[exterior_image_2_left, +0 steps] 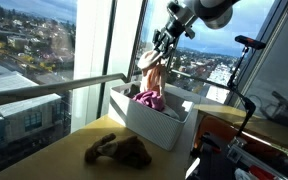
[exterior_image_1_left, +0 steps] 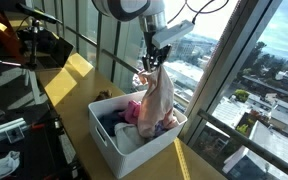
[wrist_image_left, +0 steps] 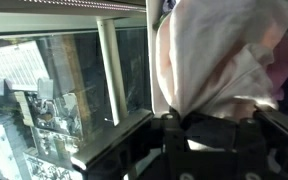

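Observation:
My gripper is holding the garment's top edge well above the bin's rim, and the clothes in the white bin lie below my gripper. It should move down toward those clothes next, before it lets go of the edge.
A pale pink garment hangs from my gripper above a white bin, its lower end reaching the clothes inside. In both exterior views the gripper is shut on the garment's top edge. In the wrist view, the cream-pink cloth fills only the upper right part, bunched between the dark fingers. The bin holds magenta, white and dark clothing.
A brown cloth item lies on the wooden table in front of the bin. Tall windows with a metal rail stand close behind the bin. Black equipment and stands crowd the table's other side.

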Robot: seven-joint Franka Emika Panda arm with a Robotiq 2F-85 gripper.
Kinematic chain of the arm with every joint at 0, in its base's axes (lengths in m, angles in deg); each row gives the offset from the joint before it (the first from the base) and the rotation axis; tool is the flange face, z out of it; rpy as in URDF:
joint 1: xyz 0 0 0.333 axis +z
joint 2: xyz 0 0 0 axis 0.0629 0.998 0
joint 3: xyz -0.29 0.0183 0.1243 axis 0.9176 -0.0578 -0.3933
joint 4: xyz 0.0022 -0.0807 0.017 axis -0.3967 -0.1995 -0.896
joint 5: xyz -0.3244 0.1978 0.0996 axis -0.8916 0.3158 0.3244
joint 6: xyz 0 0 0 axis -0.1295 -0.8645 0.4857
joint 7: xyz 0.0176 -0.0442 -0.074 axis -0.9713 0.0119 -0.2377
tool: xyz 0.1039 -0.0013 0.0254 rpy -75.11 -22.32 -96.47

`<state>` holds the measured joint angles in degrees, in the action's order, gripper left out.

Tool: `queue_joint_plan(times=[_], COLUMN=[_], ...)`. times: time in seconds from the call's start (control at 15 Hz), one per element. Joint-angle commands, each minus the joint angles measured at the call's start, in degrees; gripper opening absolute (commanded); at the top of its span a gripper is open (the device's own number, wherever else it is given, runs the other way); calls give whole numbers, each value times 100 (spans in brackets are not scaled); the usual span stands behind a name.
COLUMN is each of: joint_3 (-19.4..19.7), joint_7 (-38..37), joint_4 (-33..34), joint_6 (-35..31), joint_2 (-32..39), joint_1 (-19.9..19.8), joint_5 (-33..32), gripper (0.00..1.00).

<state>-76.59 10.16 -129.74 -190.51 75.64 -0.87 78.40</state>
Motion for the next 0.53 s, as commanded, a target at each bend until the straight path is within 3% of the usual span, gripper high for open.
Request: queue_joint_plan(times=[0.0, 0.07, 0.13, 0.2, 0.47], joint_3=[-5, 13, 17, 3, -295], joint_7=[-293, -383, -479, -551, -612], joint_4=[-304, -338, -357, -354, -542], joint_6=[-370, -394, -406, -367, -240], joint_2=[545, 726, 869, 971, 489], joint_1=[-3, -8, -13, -19, -15], joint_5=[-214, -317, -397, -468, -417], gripper=[0, 0, 25, 26, 54])
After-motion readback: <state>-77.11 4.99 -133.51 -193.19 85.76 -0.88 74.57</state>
